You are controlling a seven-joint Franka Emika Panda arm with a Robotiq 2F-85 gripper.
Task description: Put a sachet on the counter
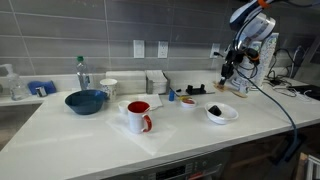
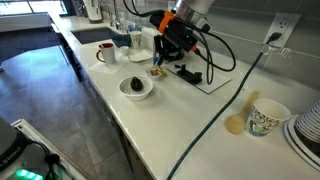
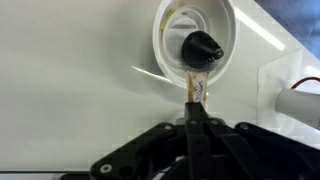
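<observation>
The robot's gripper goes down next onto the bare counter beside the small white bowl, where there is clear space below the fingers, and will let go of the thin tan sachet [image 3: 197,88].
My gripper [image 3: 197,108] is shut on a thin tan sachet [image 3: 197,88] that sticks out past the fingertips. It hangs above the off-white counter [image 3: 70,80], just beside a small white bowl [image 3: 165,40] that holds a black object [image 3: 200,45]. In both exterior views the gripper [image 1: 228,72] [image 2: 160,62] is raised over the counter [image 1: 180,135] [image 2: 170,120], behind the white bowl [image 1: 222,113] [image 2: 136,88]. The sachet shows as a small tan bit below the fingers [image 2: 157,71].
A red and white mug [image 1: 140,115] on a white mat and a blue bowl [image 1: 86,101] stand further along the counter. A blue cable [image 2: 215,110] runs across it. A paper cup [image 2: 266,118] stands near the end. Outlets line the wall.
</observation>
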